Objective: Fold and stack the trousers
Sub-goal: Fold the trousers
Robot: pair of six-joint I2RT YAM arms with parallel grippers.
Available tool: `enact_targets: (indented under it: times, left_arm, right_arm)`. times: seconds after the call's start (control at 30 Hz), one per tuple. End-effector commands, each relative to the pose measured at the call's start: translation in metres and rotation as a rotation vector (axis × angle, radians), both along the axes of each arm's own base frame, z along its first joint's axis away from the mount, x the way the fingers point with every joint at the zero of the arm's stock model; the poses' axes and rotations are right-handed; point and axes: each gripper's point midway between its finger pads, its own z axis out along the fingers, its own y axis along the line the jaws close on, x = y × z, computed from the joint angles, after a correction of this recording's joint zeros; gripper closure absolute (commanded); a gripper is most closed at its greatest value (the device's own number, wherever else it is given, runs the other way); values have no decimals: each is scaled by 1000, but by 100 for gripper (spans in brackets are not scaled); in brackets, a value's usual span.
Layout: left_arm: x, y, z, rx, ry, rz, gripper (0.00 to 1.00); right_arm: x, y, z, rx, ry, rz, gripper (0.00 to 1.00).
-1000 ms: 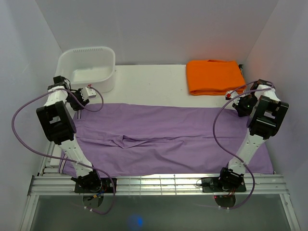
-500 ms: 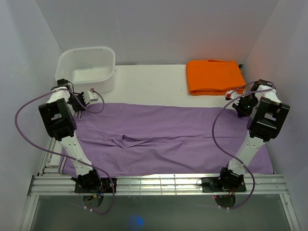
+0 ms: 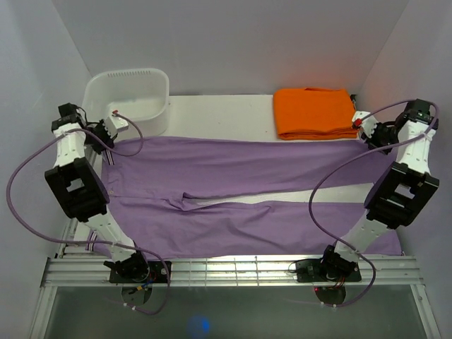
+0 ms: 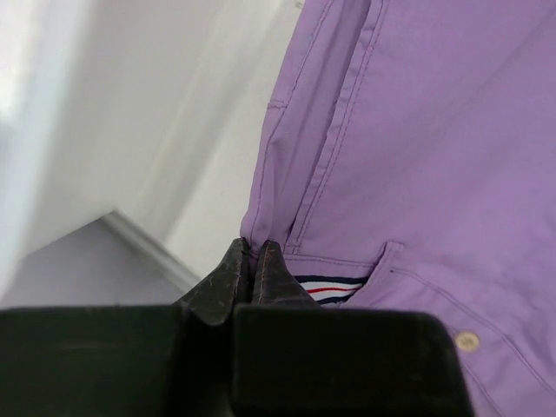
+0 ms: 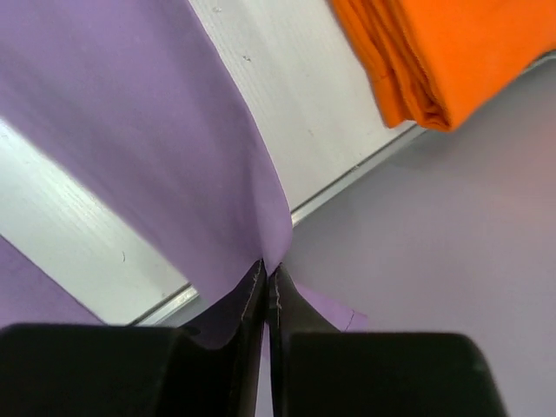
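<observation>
My left gripper moves back and down next and releases the far waistband corner over the near waistband corner (image 3: 97,244), flat and uncovered below it, nearer my base.
The lilac trousers (image 3: 240,191) lie spread across the table, waist at the left and leg ends at the right, with a strip of bare table showing between the two legs. My left gripper (image 3: 107,138) is shut on the far corner of the waistband (image 4: 261,234), lifted near the basin. My right gripper (image 3: 372,131) is shut on the hem of the far leg (image 5: 261,234), held up at the right wall. The far leg is stretched taut between the two grips.
A white basin (image 3: 128,99) stands at the back left. A folded orange cloth (image 3: 314,111) lies at the back right, close to my right gripper. White walls close in on both sides.
The left gripper has shut on the waistband corner. Both arms have lifted and drawn outward and back, pulling the far leg taut and away from the near leg.
</observation>
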Motion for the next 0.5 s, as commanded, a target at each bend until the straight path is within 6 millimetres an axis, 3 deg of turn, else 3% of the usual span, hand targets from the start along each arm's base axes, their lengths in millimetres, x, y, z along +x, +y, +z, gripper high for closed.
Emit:
enact_targets:
  times: [0.0,0.03,0.07,0.1,0.13,0.17,0.2,0.27,0.3,0.33,0.4,0.43,0.47]
  left_arm:
    - [-18,-2,87,-3,-200,11,100]
    - [-25,-3,93,1,-213,11,100]
    - [-38,-7,111,15,-246,7,100]
    - [-52,-8,108,-4,-241,14,100]
    - [-69,-13,126,15,-276,-1,100]
    - [-84,-6,127,18,-277,18,100]
    - [-101,-10,117,4,-251,15,100]
    - [-143,-11,116,56,-232,-10,100]
    - [-157,-11,110,64,-210,-10,100]
    - [-185,-18,86,64,-124,-52,100]
    - [-219,-12,71,80,-43,-19,100]
    - [-241,-14,44,76,63,1,100]
    - [-256,-12,30,88,119,5,100]
  right_arm:
    - [-27,-7,43,-127,-79,189,92]
    - [-34,-7,47,-127,-82,188,92]
    - [-48,-11,57,-141,-94,194,92]
    - [-58,-9,55,-130,-93,200,92]
    - [-75,-15,65,-156,-109,183,92]
    - [-87,-15,63,-176,-104,221,92]
    - [-103,-13,50,-166,-77,231,92]
    - [-134,-23,50,-230,-80,258,92]
    - [-150,-25,42,-241,-46,260,92]
    - [-173,-25,28,-230,-10,243,92]
    - [-201,-27,10,-249,57,278,92]
    - [-221,-25,-8,-222,101,260,92]
    - [-232,-26,-18,-219,134,260,92]
